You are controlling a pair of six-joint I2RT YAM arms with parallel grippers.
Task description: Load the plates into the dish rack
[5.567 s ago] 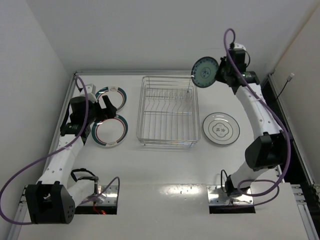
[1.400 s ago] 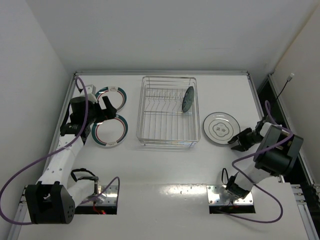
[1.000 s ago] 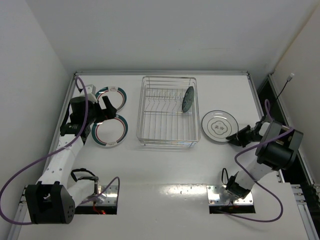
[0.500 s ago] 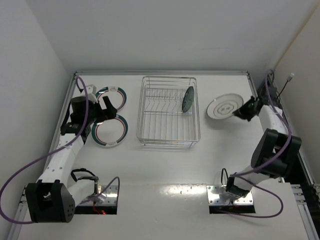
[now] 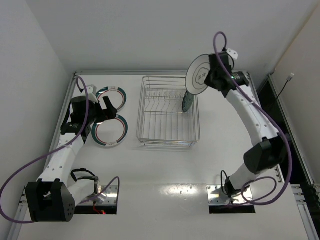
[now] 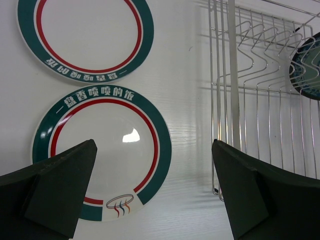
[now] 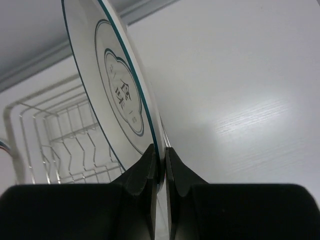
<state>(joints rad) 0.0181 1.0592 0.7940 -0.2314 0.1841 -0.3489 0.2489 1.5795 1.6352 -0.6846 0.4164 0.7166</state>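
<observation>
My right gripper turns and swings over the rack (image 5: 168,111) next, then lowers the large white plate (image 5: 199,75) into the empty wire slots beside the small dark teal plate.
My right gripper (image 5: 214,75) (image 7: 161,156) is shut on the rim of the large white plate (image 5: 199,75) (image 7: 116,85) with the grey centre mark. It holds the plate on edge in the air above the back right corner of the dish rack (image 5: 168,111) (image 7: 60,145). The small dark teal plate (image 5: 187,100) (image 6: 307,65) stands upright in the rack's right side. Two white plates with teal rims (image 5: 111,96) (image 5: 110,131) lie flat left of the rack. My left gripper (image 5: 103,112) (image 6: 154,145) hangs open above the nearer one (image 6: 102,150), touching nothing.
White walls close in at the back and on both sides of the table. A raised edge strip (image 5: 160,73) runs along the table's back. The rack's wire side (image 6: 230,90) stands close to the right of my left gripper's fingers.
My right arm has taken the white plate off the table right of the rack, lifted it and swung it up over the rack's back right corner. The left arm has stayed still.
</observation>
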